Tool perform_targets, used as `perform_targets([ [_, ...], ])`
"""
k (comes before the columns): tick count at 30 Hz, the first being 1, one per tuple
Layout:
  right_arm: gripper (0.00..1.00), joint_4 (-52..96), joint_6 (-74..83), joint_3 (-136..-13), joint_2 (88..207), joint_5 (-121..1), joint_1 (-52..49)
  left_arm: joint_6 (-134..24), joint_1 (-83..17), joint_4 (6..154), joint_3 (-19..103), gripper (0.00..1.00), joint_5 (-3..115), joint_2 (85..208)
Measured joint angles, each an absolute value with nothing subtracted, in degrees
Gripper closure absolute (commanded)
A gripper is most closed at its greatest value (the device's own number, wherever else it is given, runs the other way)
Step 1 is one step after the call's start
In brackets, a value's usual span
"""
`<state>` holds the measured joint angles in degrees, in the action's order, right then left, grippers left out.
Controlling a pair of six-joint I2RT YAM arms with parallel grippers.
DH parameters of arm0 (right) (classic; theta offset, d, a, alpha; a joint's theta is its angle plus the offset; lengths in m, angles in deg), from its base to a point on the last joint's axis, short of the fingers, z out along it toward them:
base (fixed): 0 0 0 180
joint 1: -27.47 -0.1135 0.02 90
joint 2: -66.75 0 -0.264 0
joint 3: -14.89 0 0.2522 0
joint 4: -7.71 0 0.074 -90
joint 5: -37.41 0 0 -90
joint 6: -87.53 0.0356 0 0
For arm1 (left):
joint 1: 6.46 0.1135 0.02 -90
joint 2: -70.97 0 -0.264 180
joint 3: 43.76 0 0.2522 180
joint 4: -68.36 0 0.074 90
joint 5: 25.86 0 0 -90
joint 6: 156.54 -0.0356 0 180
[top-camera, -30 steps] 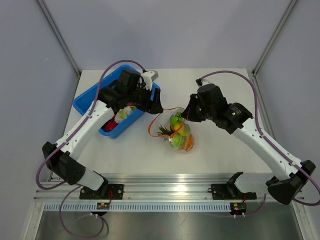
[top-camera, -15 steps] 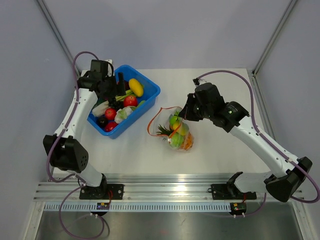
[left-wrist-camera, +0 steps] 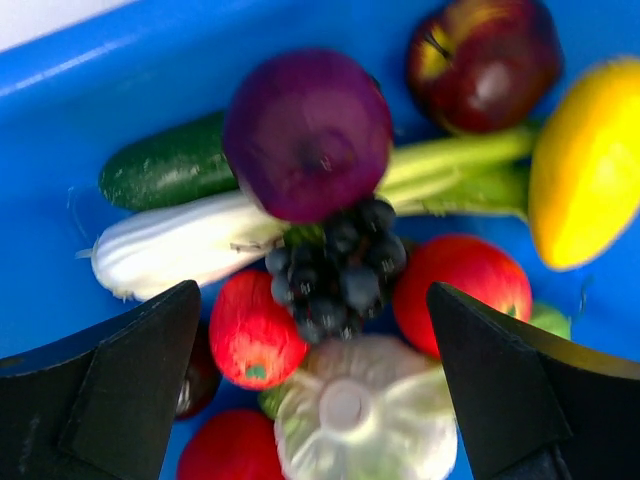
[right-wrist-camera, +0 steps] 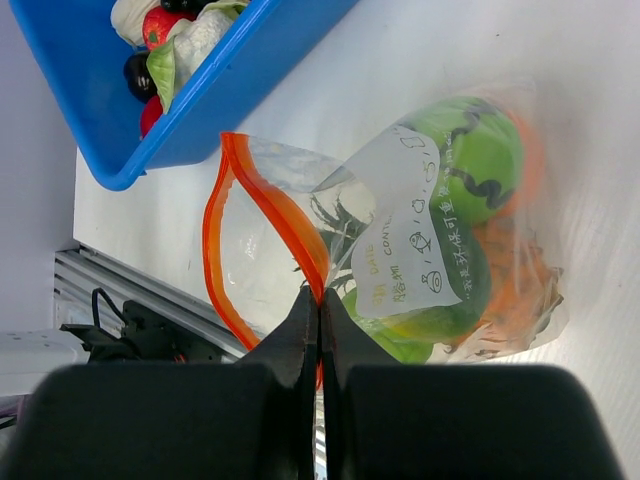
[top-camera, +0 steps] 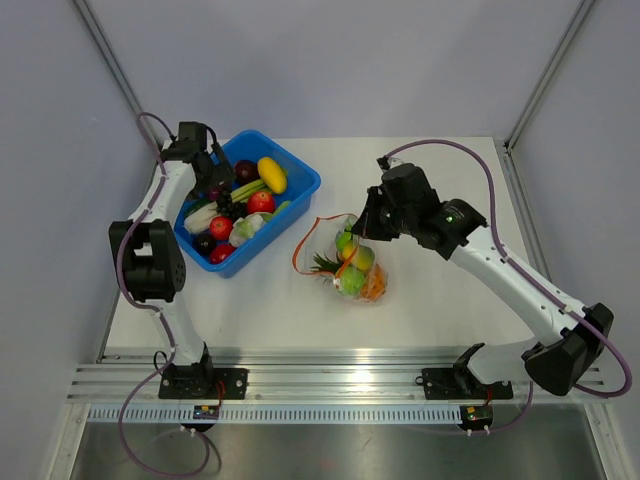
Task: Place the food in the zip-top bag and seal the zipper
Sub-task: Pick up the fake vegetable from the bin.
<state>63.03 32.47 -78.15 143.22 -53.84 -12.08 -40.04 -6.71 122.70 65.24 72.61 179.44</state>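
Observation:
The purple onion (left-wrist-camera: 308, 135) is uncovered beyond the left gripper's open fingers, so the left gripper needs to go down toward the bin's cucumber side next and close around the onion.
The zip-top bag (top-camera: 352, 264) lies mid-table with green apples (right-wrist-camera: 470, 155), an orange piece and a leafy pineapple top inside. Its mouth gapes open, and the orange-red zipper (right-wrist-camera: 262, 205) forms a loop. My right gripper (right-wrist-camera: 319, 300) is shut on the zipper strip at one side of the mouth, by the white label (right-wrist-camera: 425, 245); in the top view it (top-camera: 362, 232) is at the bag's far edge. My left gripper (left-wrist-camera: 320, 390) is open and empty, hovering over the food in the blue bin: purple onion (left-wrist-camera: 308, 135), grapes (left-wrist-camera: 335, 265), a white leafy piece (left-wrist-camera: 350, 420).
The blue bin (top-camera: 295, 190) stands at the back left, holding several more toy pieces, among them a yellow one (top-camera: 271, 174), red ones and a cucumber (left-wrist-camera: 165, 175). The left arm (top-camera: 165, 190) stands along the bin's left side. Grey walls close the table's back and sides.
My left gripper left the bag's mouth and swung back left over the bin, now open above the food. My right gripper kept hold of the zipper and shifted slightly left.

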Motion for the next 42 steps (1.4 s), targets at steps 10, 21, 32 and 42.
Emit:
perform_targets([
  [10, 1.00, 63.03, 31.99, -78.39, 145.27, -53.82, -12.08, -34.47, -5.62, 117.74, 69.35, 0.01, 74.60, 187.35],
  [21, 1.00, 63.03, 31.84, -78.96, 147.50, -54.30, -12.08, -30.62, -5.38, 111.90, 68.74, 0.01, 78.05, 188.79],
  [32, 1.00, 62.86, 31.84, -79.27, 149.01, -55.26, -12.08, -28.91, -5.38, 109.21, 65.11, 0.04, 79.62, 189.86],
  [42, 1.00, 62.86, 31.86, -79.33, 149.10, -55.24, -12.08, -28.76, -5.58, 107.46, 63.28, 0.32, 79.91, 189.78],
])
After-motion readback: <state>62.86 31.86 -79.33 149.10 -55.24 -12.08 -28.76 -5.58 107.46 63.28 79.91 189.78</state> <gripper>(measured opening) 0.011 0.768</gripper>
